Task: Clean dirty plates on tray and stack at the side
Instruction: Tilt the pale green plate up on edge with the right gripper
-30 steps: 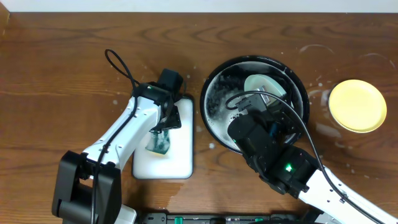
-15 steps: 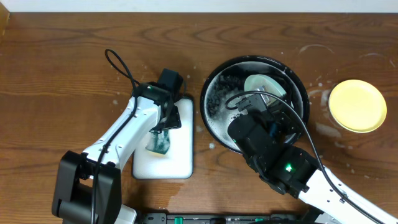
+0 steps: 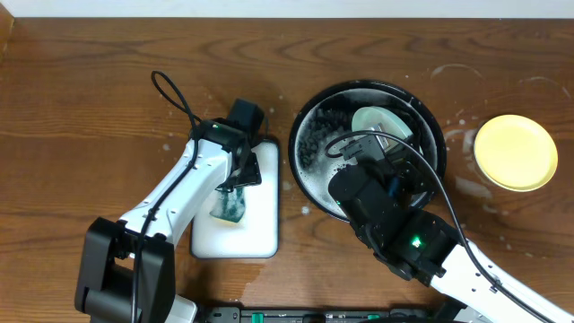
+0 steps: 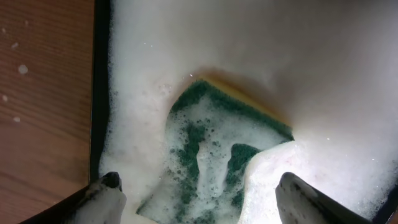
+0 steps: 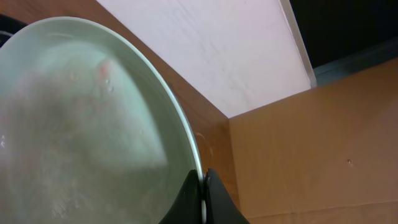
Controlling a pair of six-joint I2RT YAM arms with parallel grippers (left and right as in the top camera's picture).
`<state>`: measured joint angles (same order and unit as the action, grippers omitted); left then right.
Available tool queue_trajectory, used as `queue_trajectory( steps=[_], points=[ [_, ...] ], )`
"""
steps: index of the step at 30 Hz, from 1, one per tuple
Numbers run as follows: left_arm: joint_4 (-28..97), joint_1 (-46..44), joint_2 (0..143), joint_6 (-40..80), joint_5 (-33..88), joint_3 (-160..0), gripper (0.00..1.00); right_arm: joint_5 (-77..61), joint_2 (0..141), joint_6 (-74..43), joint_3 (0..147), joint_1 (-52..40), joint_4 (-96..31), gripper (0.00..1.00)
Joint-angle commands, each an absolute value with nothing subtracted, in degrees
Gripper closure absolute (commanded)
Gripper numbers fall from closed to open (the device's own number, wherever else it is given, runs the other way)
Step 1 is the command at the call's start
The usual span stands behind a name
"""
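Note:
My right gripper swings toward the right in the overhead view next and releases the mint-green plate (image 3: 378, 121) atop the yellow plate (image 3: 515, 152), since that one lies flat and bare.
A pale mint-green plate (image 3: 378, 121) is tilted up over the round black tray (image 3: 308, 117), and my right gripper (image 5: 203, 186) is shut on its rim. In the right wrist view the plate (image 5: 81, 124) fills the left half, wet, with a faint red smear near its top. A yellow plate (image 3: 515, 152) lies flat on the wooden table at the far right. My left gripper (image 4: 196, 194) hangs open over a green and yellow sponge (image 4: 217, 155) lying in white foam in a rectangular tray (image 3: 262, 224), one finger on either side of it.
Foam and suds coat the black tray's floor. Whitish soapy streaks (image 3: 466, 184) mark the wood between the black tray and the yellow plate. A black cable (image 3: 175, 99) loops above the left arm. The right arm's body (image 3: 395, 224) covers the black tray's near side.

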<state>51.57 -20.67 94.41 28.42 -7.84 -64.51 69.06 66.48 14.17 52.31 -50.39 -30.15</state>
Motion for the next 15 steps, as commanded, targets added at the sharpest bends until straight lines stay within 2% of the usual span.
queue_trajectory(
  steps=[1,15],
  points=[
    [51.7,-20.5,94.4,28.1,-7.9,-64.3,0.19,71.1,66.0,14.2,52.6,-50.8,-29.9,0.99],
    [51.7,-20.5,94.4,28.1,-7.9,-64.3,0.18,71.1,66.0,14.2,52.6,-50.7,-29.6,0.99]
  ],
)
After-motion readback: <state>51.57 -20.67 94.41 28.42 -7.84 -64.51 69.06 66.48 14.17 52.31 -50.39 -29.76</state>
